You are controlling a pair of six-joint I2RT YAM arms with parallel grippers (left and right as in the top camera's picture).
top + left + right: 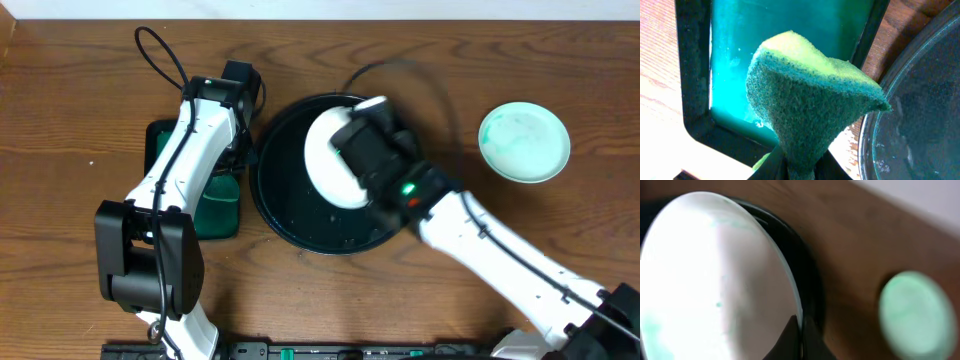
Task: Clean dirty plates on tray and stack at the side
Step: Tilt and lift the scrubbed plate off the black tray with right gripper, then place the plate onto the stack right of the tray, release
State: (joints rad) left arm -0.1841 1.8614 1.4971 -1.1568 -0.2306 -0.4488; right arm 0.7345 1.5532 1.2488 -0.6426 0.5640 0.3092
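Note:
My right gripper should move the white plate [325,160] to the right in the overhead view next, then down onto the teal-tinted plate that is already at the side.
My right gripper [348,138] is shut on the rim of a white plate [325,160] and holds it tilted over the round black tray [275,215]. In the right wrist view the plate [715,280] shows faint teal smears. The fingers of that gripper [801,330] pinch its edge above the tray [807,280]. A second plate [524,142], tinted teal, lies on the table at the right and appears blurred as the plate [915,312]. My left gripper [802,170] is shut on a green and yellow sponge [810,100] beside the tray [920,125].
A small rectangular green tray [215,205] lies left of the black tray. The left wrist view shows this green tray [692,100] holding teal liquid under the sponge. Wet droplets sit on the black tray's floor. Black cables loop across the wooden table at the back.

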